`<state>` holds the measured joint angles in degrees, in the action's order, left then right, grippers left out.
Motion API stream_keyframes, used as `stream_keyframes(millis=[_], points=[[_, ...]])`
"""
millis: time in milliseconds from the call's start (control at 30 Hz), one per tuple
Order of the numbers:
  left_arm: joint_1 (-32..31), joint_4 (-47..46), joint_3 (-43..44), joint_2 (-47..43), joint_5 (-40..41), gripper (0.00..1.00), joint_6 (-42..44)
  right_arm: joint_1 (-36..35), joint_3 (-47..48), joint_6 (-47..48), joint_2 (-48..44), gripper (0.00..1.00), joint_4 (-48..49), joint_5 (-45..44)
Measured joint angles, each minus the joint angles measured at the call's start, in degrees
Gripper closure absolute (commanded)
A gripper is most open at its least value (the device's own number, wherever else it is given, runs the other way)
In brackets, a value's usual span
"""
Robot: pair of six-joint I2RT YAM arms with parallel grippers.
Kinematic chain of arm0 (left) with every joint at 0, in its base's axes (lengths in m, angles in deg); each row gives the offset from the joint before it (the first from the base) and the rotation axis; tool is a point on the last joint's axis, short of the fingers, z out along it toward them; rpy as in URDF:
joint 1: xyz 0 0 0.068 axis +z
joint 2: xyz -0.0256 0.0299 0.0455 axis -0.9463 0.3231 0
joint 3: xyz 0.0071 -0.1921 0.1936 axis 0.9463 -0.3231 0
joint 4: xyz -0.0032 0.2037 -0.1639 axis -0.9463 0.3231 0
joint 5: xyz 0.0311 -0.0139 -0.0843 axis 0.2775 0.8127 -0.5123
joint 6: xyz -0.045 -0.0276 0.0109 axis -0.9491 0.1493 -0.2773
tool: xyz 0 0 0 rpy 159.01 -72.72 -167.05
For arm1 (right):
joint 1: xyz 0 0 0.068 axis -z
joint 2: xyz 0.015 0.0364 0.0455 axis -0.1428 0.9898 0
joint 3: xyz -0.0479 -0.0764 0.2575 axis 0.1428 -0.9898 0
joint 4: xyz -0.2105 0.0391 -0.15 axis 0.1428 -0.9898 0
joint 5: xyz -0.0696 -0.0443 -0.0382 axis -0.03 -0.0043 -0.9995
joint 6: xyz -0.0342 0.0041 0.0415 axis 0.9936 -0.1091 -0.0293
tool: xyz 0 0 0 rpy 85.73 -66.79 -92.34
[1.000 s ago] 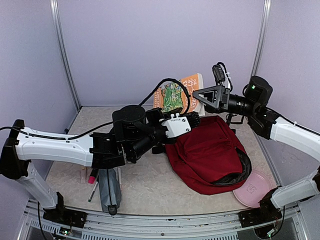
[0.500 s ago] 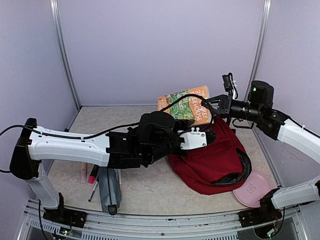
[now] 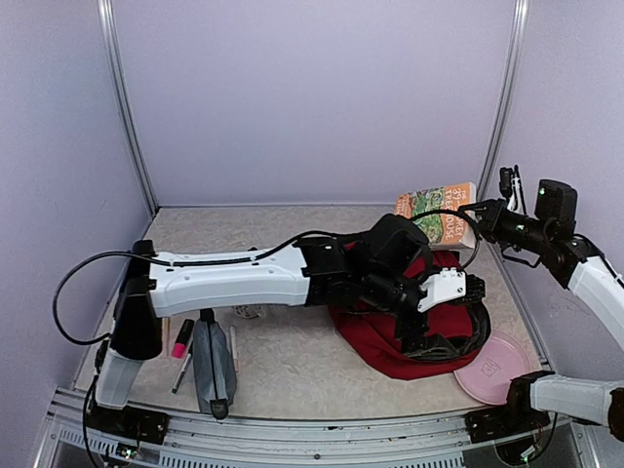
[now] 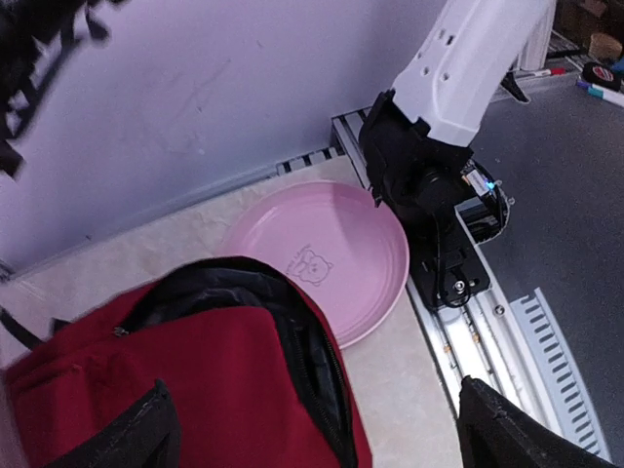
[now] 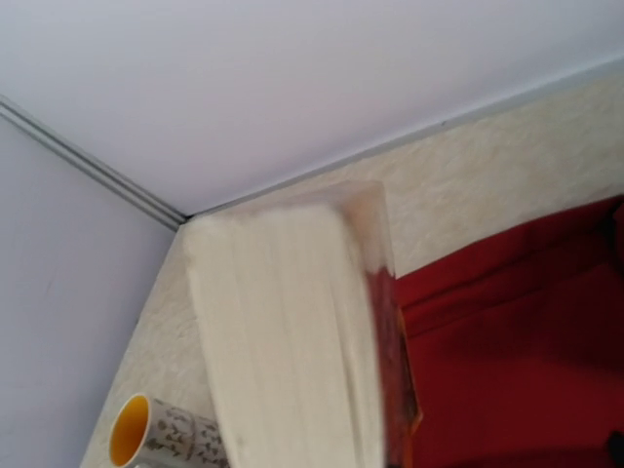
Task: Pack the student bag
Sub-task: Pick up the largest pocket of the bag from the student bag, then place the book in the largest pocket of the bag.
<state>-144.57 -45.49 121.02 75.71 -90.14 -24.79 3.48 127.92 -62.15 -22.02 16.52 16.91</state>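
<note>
My left gripper lowers next, fingers open, onto the bag's upper rim (image 3: 439, 335) (image 4: 318, 427) where the red flap meets the black lining, because that flap droops over the bag's opening.
The student bag (image 3: 409, 327) is a dark red backpack lying right of centre, its black-lined zip mouth (image 4: 312, 351) gaping toward the right. My left gripper (image 3: 450, 314) hangs over that open edge, jaws wide apart, with nothing between the fingertips (image 4: 146, 429). My right gripper (image 3: 483, 219) is shut on an orange and green book (image 3: 437, 212), held in the air above the bag's back edge. The book's pale page edge (image 5: 283, 341) fills the right wrist view, with the red bag (image 5: 517, 361) beside it.
A pink plate (image 3: 497, 366) lies at the front right beside the bag, against the right arm's base (image 4: 439, 195). A grey pencil pouch (image 3: 213, 366) and a pink marker (image 3: 180, 343) lie front left. A patterned mug (image 5: 146, 434) stands left of the bag.
My left arm swept right across the bag and its gripper opened wide. My right gripper closed on the book and carried it to the right, away from the back wall.
</note>
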Motion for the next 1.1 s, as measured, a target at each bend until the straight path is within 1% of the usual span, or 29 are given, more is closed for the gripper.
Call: stream_keyframes(millis=[67, 100, 167, 200, 233, 267, 333, 367, 500, 567, 700, 767, 833, 933, 1000, 1100], points=[[0.79, 4.72, 7.32, 7.02, -2.54, 0.01, -2.62, 0.13, 0.35, 1.01, -0.55, 1.0, -1.05, -0.2], [1.11, 6.32, 9.2, 9.31, -2.89, 0.01, -3.54, 0.15, 0.44, 1.51, -0.68, 1.0, -1.6, -0.11], [1.51, 8.92, 10.67, 12.87, -2.82, 0.02, -5.29, 0.15, 0.61, 2.1, -0.74, 1.0, -2.58, 0.24], [1.73, 10.1, 10.67, 14.05, -2.23, 0.05, -5.95, 0.15, 0.61, 2.34, -0.74, 1.0, -2.95, 0.46], [1.84, 10.95, 10.67, 14.88, -1.18, 0.15, -6.49, 0.15, 0.66, 2.62, -0.76, 1.0, -3.43, 0.57], [1.86, 11.37, 10.67, 15.39, 0.04, 0.38, -7.06, 0.15, 0.87, 3.02, -0.76, 1.0, -4.2, 0.68], [1.75, 11.37, 10.67, 15.98, 3.21, 0.89, -8.41, 0.15, 1.46, 3.76, -0.83, 1.0, -5.66, 0.79], [1.79, 11.17, 10.67, 15.98, 4.5, 1.0, -8.76, 0.15, 1.92, 4.26, -0.87, 1.0, -6.54, 0.83], [2.47, 8.72, 10.62, 15.56, 7.48, 1.0, -11.76, 0.15, 5.49, 6.4, -1.57, 1.0, -11.15, 0.7], [3.58, 6.19, 8.2, 13.88, 6.99, 1.0, -13.44, 0.15, 8.5, 7.8, -2.6, 1.0, -13.94, 0.5], [7.87, 0.31, -0.26, 6.51, 5.55, 1.0, -17.75, 0.15, 14.78, 9.86, -5.97, 1.0, -17.97, 0.68], [11.08, -2.01, -2.43, 3.02, 5.79, 1.0, -19.45, 0.15, 19.65, 10.54, -8.39, 1.0, -20.09, 1.57], [14.73, -4.17, -3.06, 0.37, 5.88, 1.0, -21.0, 0.15, 22.01, 10.71, -9.53, 1.0, -20.5, 2.45], [19.28, -7.13, -3.06, -1.44, 4.63, 1.0, -23.02, 0.15, 24.98, 10.34, -11.43, 1.0, -20.22, 6.43], [21.57, -8.66, -3.06, -1.84, 4.44, 1.0, -24.39, 0.15, 24.79, 9.38, -12.81, 1.0, -19.32, 11.43], [22.95, -10.67, -3.63, -1.84, 5.05, 1.0, -26.58, 0.15, 19.71, 7.78, -14.16, 1.0, -15.78, 22.05]])
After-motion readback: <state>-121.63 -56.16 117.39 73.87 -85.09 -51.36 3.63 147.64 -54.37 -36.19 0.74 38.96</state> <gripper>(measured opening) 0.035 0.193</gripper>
